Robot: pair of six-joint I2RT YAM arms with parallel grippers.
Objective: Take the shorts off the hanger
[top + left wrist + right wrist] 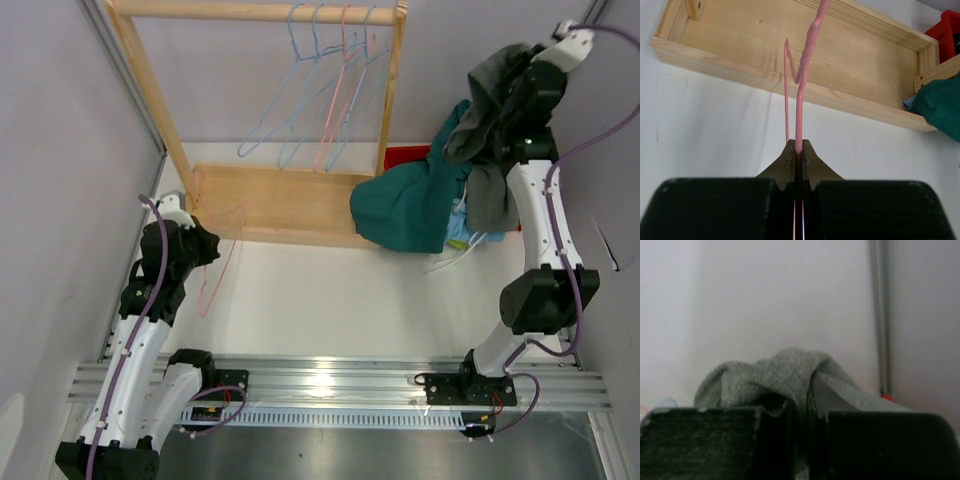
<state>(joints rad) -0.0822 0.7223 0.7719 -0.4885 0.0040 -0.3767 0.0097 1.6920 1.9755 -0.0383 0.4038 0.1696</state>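
My right gripper will move down and to the left in the top view, onto the heap of teal shorts in the red bin, because other shorts already lie there.
My right gripper [497, 75] is raised at the far right and shut on the grey shorts [482, 110], which hang down from it; in the right wrist view the grey cloth [785, 375] drapes over my jaws. The dark teal shorts [405, 208] lie heaped below, with a bit of light blue shorts [458, 228] at their right edge. My left gripper [207, 247] is shut on a bare pink wire hanger [215, 260] that lies at the wooden base; in the left wrist view the pink wire [799, 120] runs up from between my shut jaws. A bit of lime green cloth shows below the heap.
A wooden rack [260, 12] stands at the back with several empty wire hangers [320, 90] on its rail and a wooden base tray [280, 200]. A red bin [405, 155] sits under the teal heap, which spills over its front edge. A white drawstring [455, 262] pokes out below the heap. Grey walls close both sides.
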